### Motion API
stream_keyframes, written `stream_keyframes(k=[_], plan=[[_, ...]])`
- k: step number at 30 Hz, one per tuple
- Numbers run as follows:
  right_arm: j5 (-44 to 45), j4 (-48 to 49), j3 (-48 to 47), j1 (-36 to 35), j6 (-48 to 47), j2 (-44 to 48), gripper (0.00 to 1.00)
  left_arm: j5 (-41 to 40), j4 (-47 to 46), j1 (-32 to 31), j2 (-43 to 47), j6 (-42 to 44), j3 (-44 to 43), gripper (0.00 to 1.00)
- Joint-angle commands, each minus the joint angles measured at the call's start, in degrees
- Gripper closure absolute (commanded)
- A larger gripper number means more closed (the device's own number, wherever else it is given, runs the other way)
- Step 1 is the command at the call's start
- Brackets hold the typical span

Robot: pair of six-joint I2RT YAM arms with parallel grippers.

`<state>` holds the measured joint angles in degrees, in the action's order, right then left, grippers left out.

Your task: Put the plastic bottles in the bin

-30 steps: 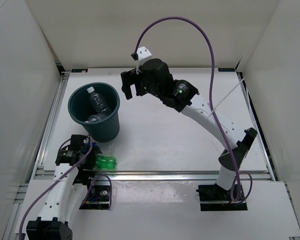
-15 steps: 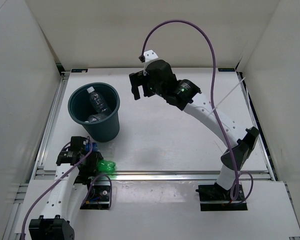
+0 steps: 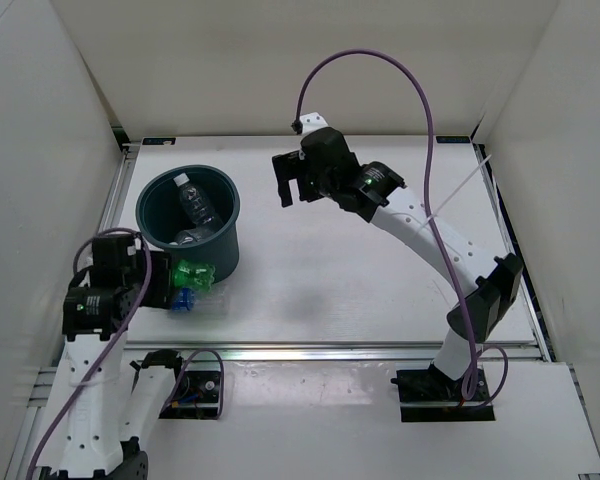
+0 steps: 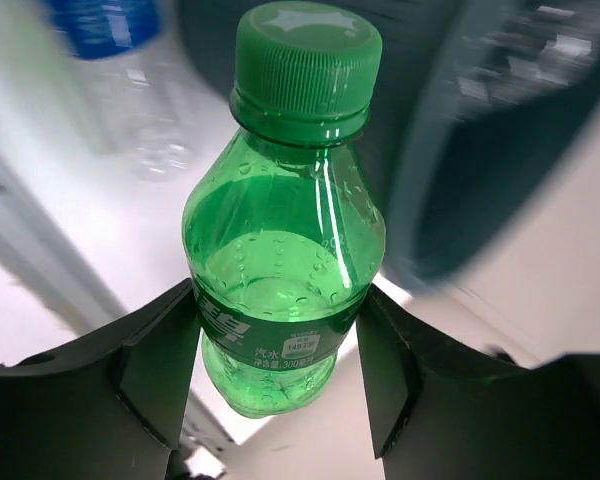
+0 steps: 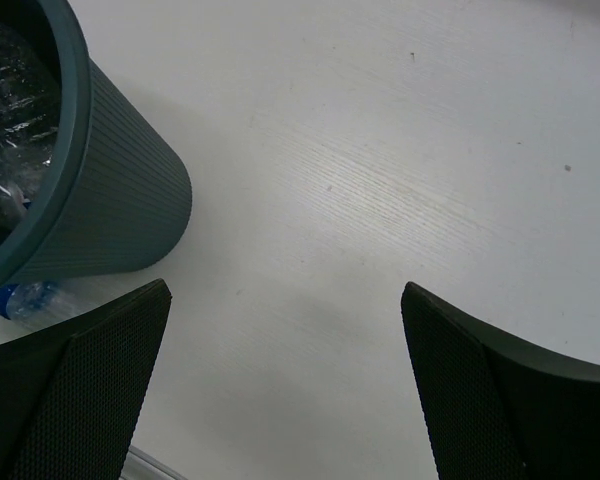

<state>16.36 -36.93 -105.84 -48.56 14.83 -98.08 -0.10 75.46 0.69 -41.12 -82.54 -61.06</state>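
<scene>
My left gripper rises next, carries the bright green bottle (image 3: 196, 274) outward over the bin's opening (image 3: 173, 212), then releases it, since it hangs outside the bin's near side.
My left gripper (image 3: 173, 279) is shut on the bright green bottle (image 3: 196, 274), held off the table beside the near wall of the bin (image 3: 226, 215). In the left wrist view the green bottle (image 4: 280, 250) sits cap-up between both fingers (image 4: 160, 365), with the bin's wall (image 4: 500, 150) close behind it. A clear bottle with a blue label (image 3: 183, 299) lies on the table below the green one. Two clear bottles (image 3: 196, 208) lie inside the bin. My right gripper (image 3: 298, 184) hangs open over the table right of the bin, nothing between its fingers (image 5: 500, 390).
White walls enclose the table on three sides. A metal rail (image 3: 360, 352) runs along the near edge. The right wrist view shows the ribbed bin (image 5: 110, 190) at upper left and the blue-labelled bottle (image 5: 20, 297) by its base.
My left gripper closed on the green bottle near the front rail and lifted it up toward the bin. The right arm drew slightly right, away from the bin.
</scene>
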Motion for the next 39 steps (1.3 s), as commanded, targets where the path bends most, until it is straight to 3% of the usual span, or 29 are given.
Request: stream_keyframes(k=[1, 5, 9, 12, 14, 19, 21, 23, 26, 30, 32, 33, 35, 39], plan=[[0.3, -0.1, 0.0, 0.3, 1.6, 2.4, 0.00, -0.3, 6.5, 0.4, -0.5, -1.0, -6.8, 0.56], [0.3, -0.6, 0.0, 0.3, 2.1, 2.4, 0.00, 1.1, 6.5, 0.4, -3.7, 0.5, -14.2, 0.58], [0.3, -1.1, -0.5, 0.3, 2.1, 1.8, 0.00, -3.7, 6.5, 0.4, -10.9, 6.9, -29.0, 0.57], [0.9, -1.7, -0.5, 0.3, 2.1, 1.8, 0.00, -9.6, 0.0, 0.4, -16.9, 18.2, -36.6, 0.57], [0.9, -2.3, -0.5, 0.3, 2.7, 1.8, 0.00, -12.7, -8.6, 0.4, -18.4, 25.7, -36.7, 0.57], [0.9, -3.3, -0.5, 0.3, 2.7, 1.8, 0.00, -16.2, -19.5, -0.2, -21.4, 32.7, -27.8, 0.37], [0.9, -3.8, -0.5, 0.3, 2.7, 2.4, 0.00, -16.2, -19.5, -0.8, -22.6, 33.4, -27.1, 0.22], [1.5, -3.9, 0.1, 0.8, 2.1, 2.4, 0.00, -16.2, -18.1, -2.4, -22.6, 33.4, -26.4, 0.00], [1.4, -4.5, 1.2, 1.4, 2.1, 2.9, 0.00, -22.3, -14.6, -3.1, -18.0, 31.4, -25.8, 0.00], [0.8, -5.0, 3.4, 2.1, 2.7, 4.0, 0.00, -28.5, -14.1, -1.9, -6.0, 25.0, -16.7, 0.00], [0.8, -5.0, 4.1, 2.6, 2.7, 4.0, 0.00, -25.3, -13.4, -1.9, -2.4, 21.1, -10.6, 0.00], [0.8, -5.0, 4.1, 2.6, 2.7, 4.0, 0.00, -19.9, -12.4, -1.9, -0.4, 18.8, -8.8, 0.00], [0.3, -5.0, 5.2, 3.1, 2.7, 4.0, 0.00, -15.2, -9.6, -1.9, 1.1, 9.6, -3.0, 0.00], [-0.3, -5.0, 5.7, 3.6, 2.7, 4.0, 0.00, -13.7, -10.5, -1.9, 10.7, 1.4, 6.1, 0.00]])
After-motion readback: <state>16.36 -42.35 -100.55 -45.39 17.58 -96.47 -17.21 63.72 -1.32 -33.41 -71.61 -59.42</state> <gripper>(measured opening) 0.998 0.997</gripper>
